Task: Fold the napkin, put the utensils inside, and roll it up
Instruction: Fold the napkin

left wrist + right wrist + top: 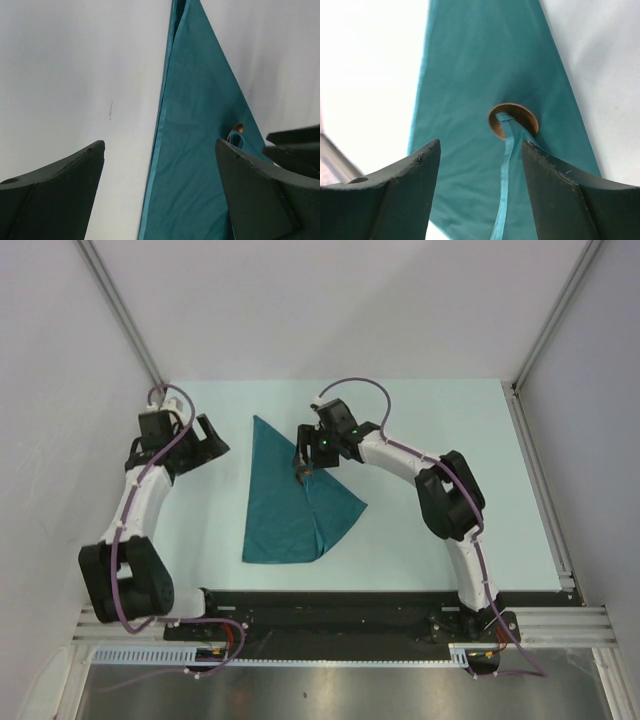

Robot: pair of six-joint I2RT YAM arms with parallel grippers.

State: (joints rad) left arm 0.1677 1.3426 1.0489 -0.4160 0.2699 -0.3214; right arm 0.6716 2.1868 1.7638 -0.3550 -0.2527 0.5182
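The napkin's point lies clear at the napkin's far end, beyond the spoon's bowl (514,120), so my left gripper moves outward and down onto it next.
The teal napkin (285,505) lies folded into a triangle on the table, its point toward the back. The spoon's copper bowl (514,120) peeks out from under a folded-over flap; its handle is hidden beneath the cloth. The bowl also shows in the top view (304,477) and the left wrist view (236,131). My right gripper (303,468) hovers over the napkin just behind the bowl, open, with the flap's hem (503,190) running between its jaws. My left gripper (207,440) is open and empty, left of the napkin's long edge (156,150).
Pale table surface (430,420) bounded by white walls at the back and sides. A metal rail (545,490) runs along the right edge. The black arm-base bar (340,610) lies along the near edge.
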